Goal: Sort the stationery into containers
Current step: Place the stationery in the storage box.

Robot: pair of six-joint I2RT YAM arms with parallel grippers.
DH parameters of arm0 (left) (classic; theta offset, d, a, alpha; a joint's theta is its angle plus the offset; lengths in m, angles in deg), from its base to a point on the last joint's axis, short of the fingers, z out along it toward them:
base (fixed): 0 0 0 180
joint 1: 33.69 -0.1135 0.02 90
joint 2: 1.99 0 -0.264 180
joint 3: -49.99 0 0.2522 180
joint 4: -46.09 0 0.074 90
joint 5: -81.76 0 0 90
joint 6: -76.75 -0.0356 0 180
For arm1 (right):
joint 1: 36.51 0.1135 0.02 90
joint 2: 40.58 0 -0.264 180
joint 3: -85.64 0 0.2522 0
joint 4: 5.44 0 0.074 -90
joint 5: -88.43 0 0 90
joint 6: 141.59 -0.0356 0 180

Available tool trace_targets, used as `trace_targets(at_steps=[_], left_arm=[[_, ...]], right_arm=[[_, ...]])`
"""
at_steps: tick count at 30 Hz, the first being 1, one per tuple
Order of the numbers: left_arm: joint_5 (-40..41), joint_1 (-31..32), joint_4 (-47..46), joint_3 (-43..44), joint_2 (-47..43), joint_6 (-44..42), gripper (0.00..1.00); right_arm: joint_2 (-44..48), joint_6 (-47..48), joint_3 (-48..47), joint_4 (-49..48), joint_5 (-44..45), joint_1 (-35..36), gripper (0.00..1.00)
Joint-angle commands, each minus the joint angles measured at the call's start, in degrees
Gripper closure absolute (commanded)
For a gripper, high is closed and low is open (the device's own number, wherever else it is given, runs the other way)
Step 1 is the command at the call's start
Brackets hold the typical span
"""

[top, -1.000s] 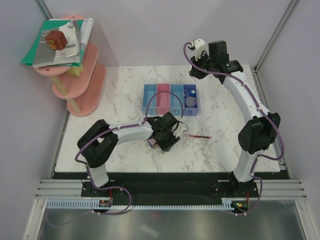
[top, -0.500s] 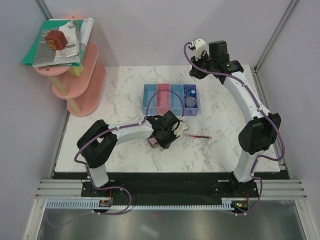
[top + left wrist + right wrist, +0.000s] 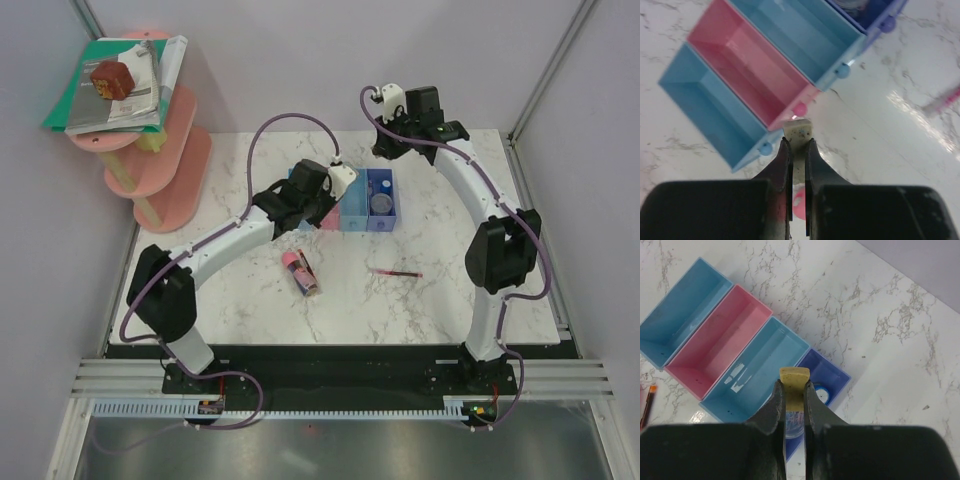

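Note:
I will next move my right gripper across the pink tray, lower the tan block and let go of it, because the empty light blue tray at the end is on the left in the top view.
The four joined trays (image 3: 355, 214) stand mid-table: light blue (image 3: 705, 105), pink (image 3: 745, 65), light blue (image 3: 800, 30), darker blue (image 3: 875, 10). My left gripper (image 3: 303, 203) (image 3: 798, 142) is shut, above the near end of the pink tray. My right gripper (image 3: 388, 150) (image 3: 794, 385) is shut on a tan block (image 3: 794, 377), above the darker blue tray (image 3: 827, 371). That tray holds a clear roll (image 3: 794, 422) and a blue-capped cylinder (image 3: 821, 396). The pink-capped tube (image 3: 300, 272) and red pen (image 3: 396, 272) lie on the table.
A tiered pink round shelf (image 3: 170, 160) stands at the far left with stacked books and papers (image 3: 130, 105) and a brown block (image 3: 112, 78) on top. Frame posts rise at the table's back corners.
My left arm rose from beside the pink-capped tube and swung up to the trays. The tube now lies uncovered. My right gripper shifted slightly left.

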Motion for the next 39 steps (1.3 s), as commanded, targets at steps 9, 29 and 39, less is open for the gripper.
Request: trace_targets(at_steps=[9,29,39], left_arm=[[4.0,-11.1,-15.7,9.2,7.9,-6.3,0.98],[3.4,-16.4,-25.9,7.9,18.5,-3.3,0.93],[3.3,-17.4,-28.3,4.6,17.6,-3.5,0.41]], right_arm=[[-5.1,-5.6,-4.7,-6.1,-3.7,1.1,1.00],[-9.7,-9.9,-7.5,-8.8,-6.8,6.0,1.00],[-11.8,-10.5,-9.1,-9.4,-5.7,7.7,1.00]])
